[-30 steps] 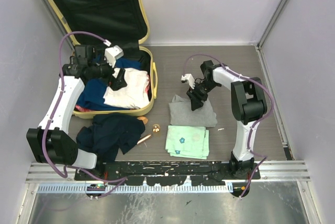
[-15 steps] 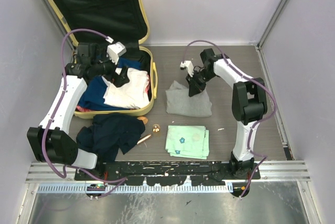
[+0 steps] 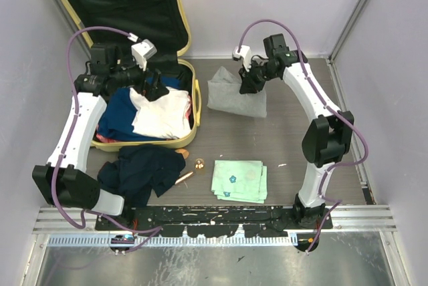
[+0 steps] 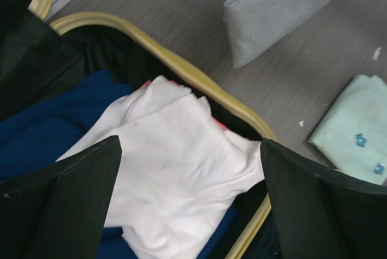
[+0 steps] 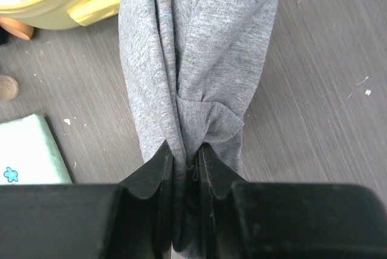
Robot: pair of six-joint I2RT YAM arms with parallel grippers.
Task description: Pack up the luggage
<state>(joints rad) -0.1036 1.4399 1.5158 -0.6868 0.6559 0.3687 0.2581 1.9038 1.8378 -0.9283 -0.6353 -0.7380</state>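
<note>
Next, my left gripper moves up and over the luggage rim onto the grey cloth's loose end (image 3: 215, 100) (image 4: 239, 52), which hangs to its right in the top view.
The luggage (image 3: 189, 133), a pale-yellow suitcase, lies open at the back left with its black-lined lid standing up. A white garment (image 4: 175, 174) and a blue one (image 4: 48, 132) lie inside it. My left gripper (image 4: 190, 204) hovers open just above the white garment, with nothing between its fingers (image 4: 78, 204). My right gripper (image 5: 184, 159) is shut on a bunched grey cloth (image 5: 199, 41), which hangs from it in the air, just right of the luggage rim (image 5: 60, 5). In the top view the right gripper (image 3: 246, 84) holds the grey cloth (image 3: 231, 99) at the back middle.
A dark navy garment (image 3: 144, 169) lies crumpled in front of the luggage. A folded mint cloth (image 3: 239, 180) sits at the front centre. Small round objects (image 3: 199, 164) and a thin stick (image 3: 184, 178) lie between them. Walls close in the table at the back and both sides.
My right gripper closed on the grey cloth and carried it back and left, toward the luggage. The left gripper shifted slightly back and stayed open.
</note>
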